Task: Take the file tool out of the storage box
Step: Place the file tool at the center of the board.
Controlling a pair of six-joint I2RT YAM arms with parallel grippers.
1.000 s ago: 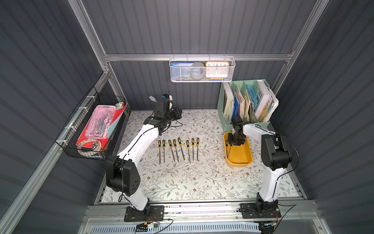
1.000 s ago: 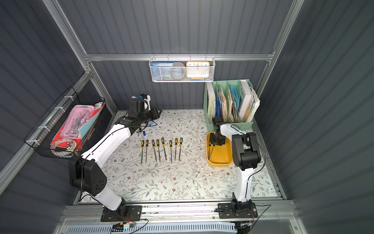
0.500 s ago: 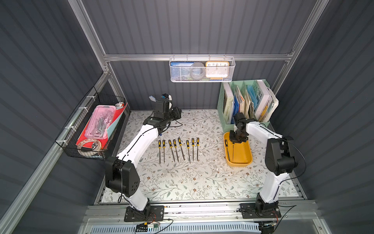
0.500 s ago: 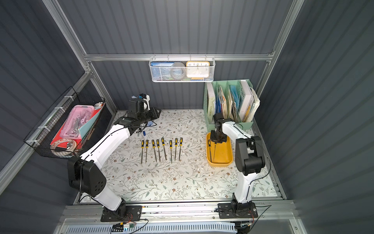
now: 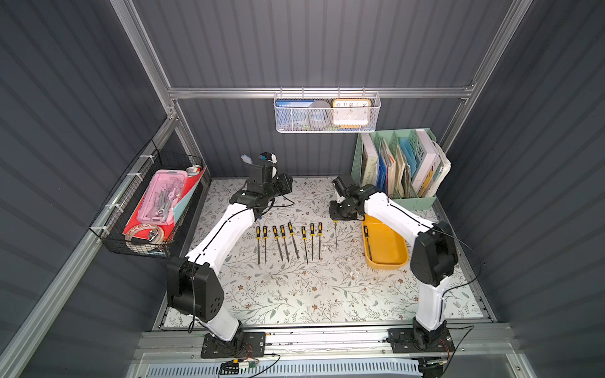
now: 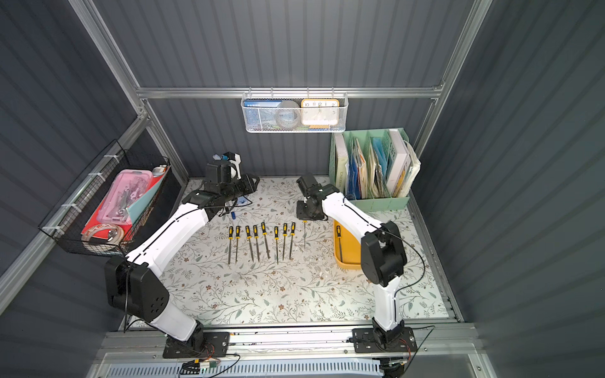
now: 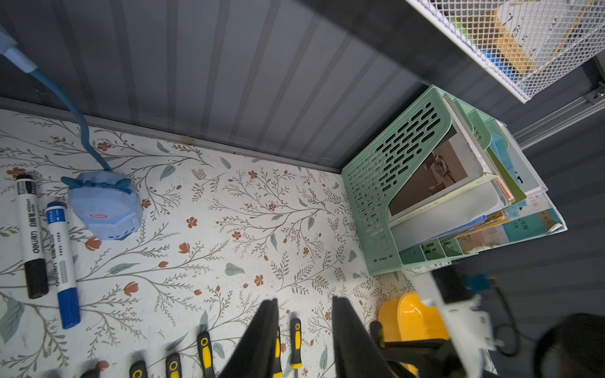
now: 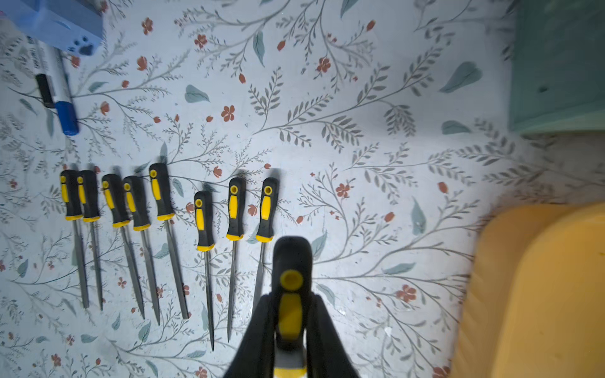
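My right gripper moves down toward the row of files next and lets go of the file tool on the bare mat (image 8: 308,217) beside them, which lies free below the gripper.
My right gripper (image 8: 290,298) is shut on the black and yellow handle of a file tool (image 8: 291,261). In both top views this file tool (image 5: 336,234) (image 6: 304,235) hangs over the floral mat, just left of the storage box (image 5: 389,250) (image 6: 348,257), a shallow mustard-yellow tray. One more file (image 5: 367,242) lies inside the box along its left wall. Several files (image 5: 288,242) (image 8: 163,203) lie in a row on the mat. My left gripper (image 7: 304,301) is open and empty, raised near the back of the mat (image 5: 286,187).
A mint-green book organiser (image 5: 397,163) stands behind the box. Two markers (image 7: 62,261) and a small blue lamp (image 7: 104,206) lie at the back left. A black wire basket (image 5: 154,203) hangs on the left wall and a white mesh basket (image 5: 327,113) on the back rail.
My right gripper closed on a file in the storage box, lifted it out and carried it left over the mat. The left arm has not moved.
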